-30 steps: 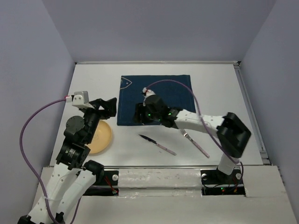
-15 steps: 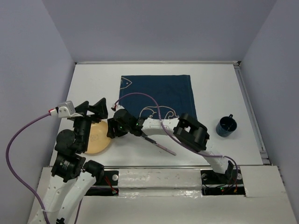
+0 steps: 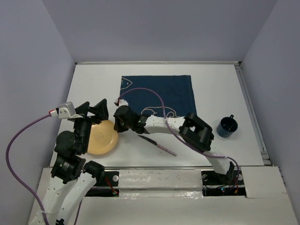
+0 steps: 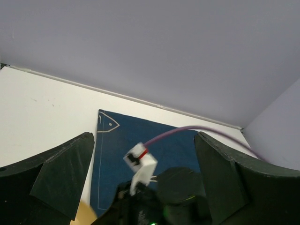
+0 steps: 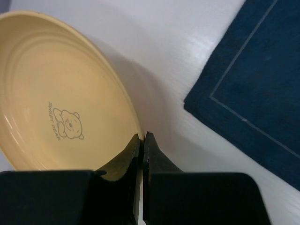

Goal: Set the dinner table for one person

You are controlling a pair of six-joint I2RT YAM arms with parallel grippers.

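Observation:
My right gripper next goes outward and to the right in the top view to release the plate (image 3: 100, 138), since the mat's middle lies that way from it.
A pale yellow plate (image 3: 100, 138) with a small bear print is held just above the white dinner table (image 3: 93, 84) at the near left. My right gripper (image 3: 119, 125) reaches across from the right and is shut on the plate's right rim. The right wrist view shows the plate (image 5: 56, 89) with its edge pinched between the closed jaws of the right gripper (image 5: 142, 137). My left gripper (image 3: 93, 109) hangs open above the plate's far-left side, holding nothing. In the left wrist view the left gripper (image 4: 145, 161) looks out across the table toward the far wall, with the right arm's wrist at the bottom.
A dark blue cloth mat (image 3: 159, 91) with white whale outlines lies at the table's middle, just right of the plate. A knife (image 3: 157, 144) lies near the front edge. A dark blue mug (image 3: 227, 126) stands at the right. Lavender walls enclose the table.
My right arm swung left off the mat to the plate and shut on its rim, and the plate shifted slightly right. The left gripper opened wider and drew back to the left.

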